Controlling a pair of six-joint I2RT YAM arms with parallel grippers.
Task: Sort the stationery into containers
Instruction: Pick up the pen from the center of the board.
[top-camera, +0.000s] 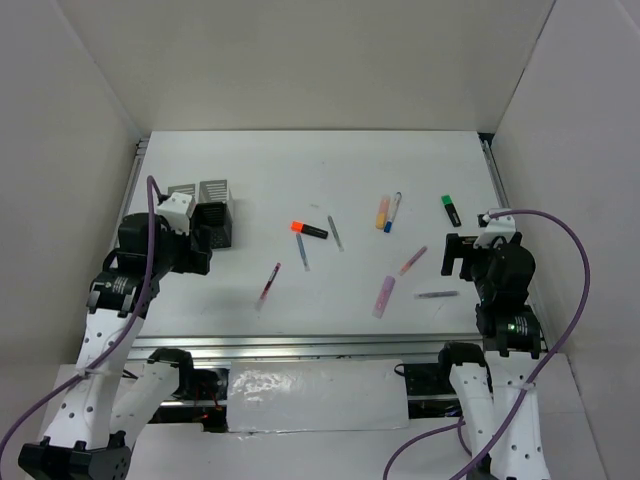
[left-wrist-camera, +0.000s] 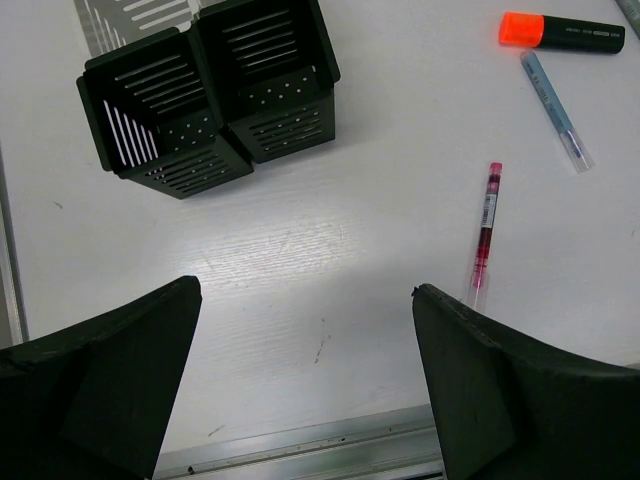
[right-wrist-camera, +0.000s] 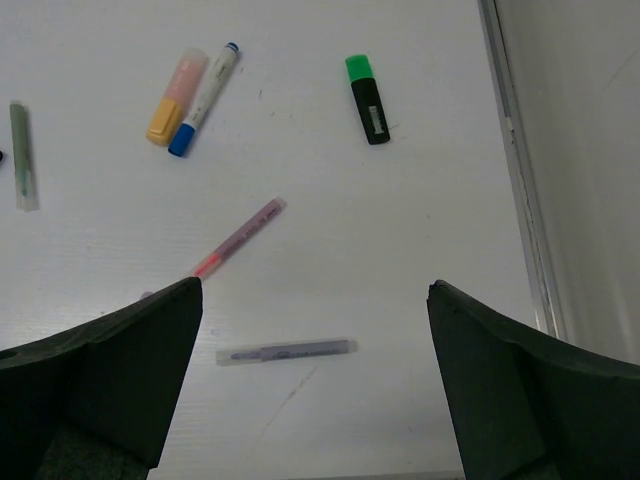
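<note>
The black end of the green-black highlighter (top-camera: 451, 209) (right-wrist-camera: 366, 98) is outward of and below the open fingers of my right gripper, so my right gripper will next reach outward and lower around it.
Four mesh cups stand at the left: two grey (top-camera: 200, 190) behind two black (top-camera: 217, 225); the black cups (left-wrist-camera: 215, 95) also show in the left wrist view. My left gripper (top-camera: 198, 252) (left-wrist-camera: 306, 290) is open and empty, just in front of them. Loose on the table lie an orange-black highlighter (top-camera: 309, 230) (left-wrist-camera: 575, 32), a blue pen (left-wrist-camera: 555, 108), a red pen (top-camera: 269, 282) (left-wrist-camera: 485, 232), an orange highlighter (right-wrist-camera: 176, 96), a white blue-capped pen (right-wrist-camera: 205, 98), a green-black highlighter (top-camera: 451, 209) (right-wrist-camera: 366, 98), a pink pen (right-wrist-camera: 238, 238) and a grey pen (top-camera: 437, 295) (right-wrist-camera: 287, 351). My right gripper (top-camera: 457, 258) (right-wrist-camera: 315, 285) is open and empty above the grey pen.
A purple highlighter (top-camera: 384, 296) and another thin grey pen (top-camera: 335, 232) lie mid-table. A metal rail (left-wrist-camera: 300, 450) runs along the near edge. White walls enclose the table on three sides, with a rail (right-wrist-camera: 520, 170) at the right side.
</note>
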